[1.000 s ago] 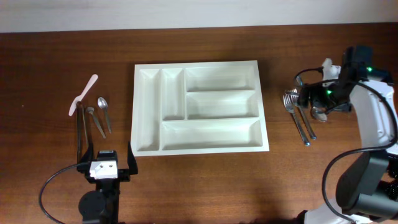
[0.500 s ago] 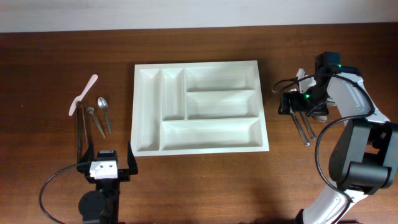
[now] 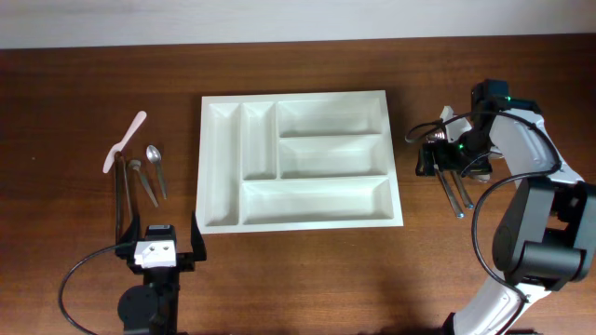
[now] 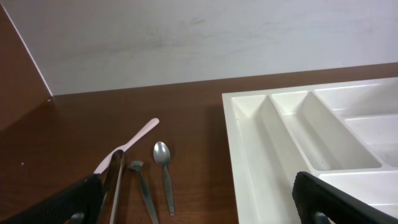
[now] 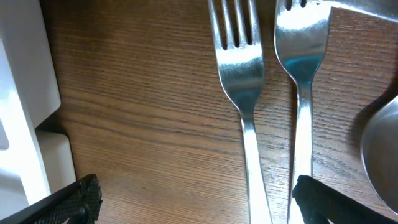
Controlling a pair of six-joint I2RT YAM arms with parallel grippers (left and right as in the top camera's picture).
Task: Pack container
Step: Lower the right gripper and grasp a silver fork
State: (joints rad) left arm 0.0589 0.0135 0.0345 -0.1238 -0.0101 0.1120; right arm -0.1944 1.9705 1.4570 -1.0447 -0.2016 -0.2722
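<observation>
My right gripper comes down onto the neck of the fork nearer the tray next, then narrows its fingers.
A white compartment tray lies in the middle of the table; it also shows in the left wrist view and at the left edge of the right wrist view. Two forks lie side by side on the wood right of the tray, under my right gripper, which is open and low over them; the left fork's handle lies between its fingers. My left gripper is open and empty near the front edge. A spoon, a second utensil, dark tongs and a pink spatula lie left of the tray.
A larger spoon bowl shows at the right edge of the right wrist view. A pale wall stands behind the table's far edge. Bare wood lies in front of the tray.
My right gripper swung from the table's right edge leftward and down over the forks, then shifted slightly. The left arm has not moved.
</observation>
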